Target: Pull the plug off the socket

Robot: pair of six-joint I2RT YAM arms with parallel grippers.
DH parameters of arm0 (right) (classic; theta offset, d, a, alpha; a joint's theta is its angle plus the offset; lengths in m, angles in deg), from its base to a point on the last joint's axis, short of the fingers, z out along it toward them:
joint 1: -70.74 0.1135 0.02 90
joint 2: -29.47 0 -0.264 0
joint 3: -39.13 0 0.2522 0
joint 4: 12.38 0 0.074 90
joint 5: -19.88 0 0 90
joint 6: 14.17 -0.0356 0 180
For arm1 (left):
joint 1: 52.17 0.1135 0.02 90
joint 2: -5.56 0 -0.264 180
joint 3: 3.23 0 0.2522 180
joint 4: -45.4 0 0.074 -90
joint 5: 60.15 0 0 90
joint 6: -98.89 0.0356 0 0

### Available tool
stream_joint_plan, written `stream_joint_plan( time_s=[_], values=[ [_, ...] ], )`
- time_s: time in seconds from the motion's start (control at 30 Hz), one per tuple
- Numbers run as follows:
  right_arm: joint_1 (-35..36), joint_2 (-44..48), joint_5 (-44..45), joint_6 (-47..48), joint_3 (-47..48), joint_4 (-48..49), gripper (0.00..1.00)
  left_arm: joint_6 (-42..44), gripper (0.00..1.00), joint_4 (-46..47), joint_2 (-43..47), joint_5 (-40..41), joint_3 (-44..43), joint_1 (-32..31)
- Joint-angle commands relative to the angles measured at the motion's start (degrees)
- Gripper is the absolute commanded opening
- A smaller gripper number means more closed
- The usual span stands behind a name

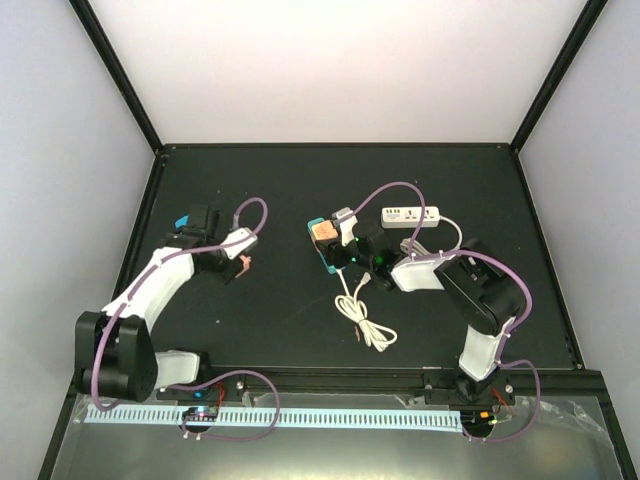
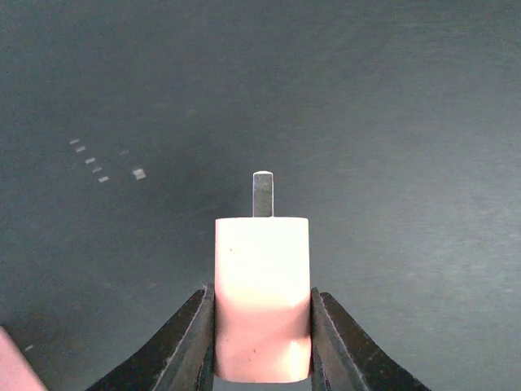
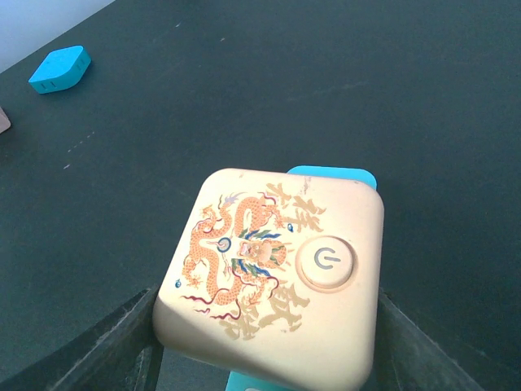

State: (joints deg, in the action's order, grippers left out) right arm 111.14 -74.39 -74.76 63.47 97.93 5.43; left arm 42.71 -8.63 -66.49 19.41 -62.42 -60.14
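Observation:
My left gripper moves outward and to the left in the top view, beside the cyan adapter, next. It lets go of the plug there, as the plug is clear of the socket.
My left gripper (image 1: 243,263) is shut on a pink plug (image 2: 262,293), whose metal prong (image 2: 262,194) points away from the wrist over bare black table. The plug is free, well left of the socket. The socket is a beige cube (image 3: 281,277) with a dragon print and a power button, sitting on a cyan base (image 3: 332,174). It lies at the table's middle (image 1: 322,232). My right gripper (image 3: 264,334) is closed on the cube's two sides, one finger (image 3: 122,346) at each flank. It reaches in from the right (image 1: 340,243).
A white power strip (image 1: 412,216) lies at the back right, and the cyan base's white cable (image 1: 365,325) is coiled in front of the socket. A small cyan adapter (image 3: 59,68) lies by the left arm (image 1: 180,222). Purple cables loop over both arms.

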Motion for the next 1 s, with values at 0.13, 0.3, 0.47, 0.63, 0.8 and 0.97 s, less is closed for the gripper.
stream_joint_plan(
  time_s=[0.13,0.3,0.47,0.63,0.8,0.97],
  values=[
    [-0.84,-2.55,3.68,0.85,-1.09,-9.34,0.04,2.22,0.16,2.81,-9.64,2.59,-9.85,10.71],
    [-0.78,-2.16,3.02,0.75,-1.16,-9.3,0.04,1.8,0.16,6.96,-16.31,5.02,-13.79,14.16],
    [-0.79,-2.44,2.59,0.89,-1.17,-9.25,0.04,0.68,0.16,8.71,-21.32,6.0,-17.22,15.62],
    [-0.81,-2.75,2.17,0.85,-1.01,-9.31,0.04,0.74,0.17,10.19,-25.17,7.21,-18.92,15.8],
    [-0.79,-2.59,1.99,0.93,-1.0,-9.34,0.04,0.39,0.18,11.89,-28.36,9.54,-20.02,15.93],
    [-0.77,-2.66,1.85,1.04,-1.0,-9.33,0.04,0.57,0.19,14.86,-28.96,12.01,-18.55,15.91]
  ],
)
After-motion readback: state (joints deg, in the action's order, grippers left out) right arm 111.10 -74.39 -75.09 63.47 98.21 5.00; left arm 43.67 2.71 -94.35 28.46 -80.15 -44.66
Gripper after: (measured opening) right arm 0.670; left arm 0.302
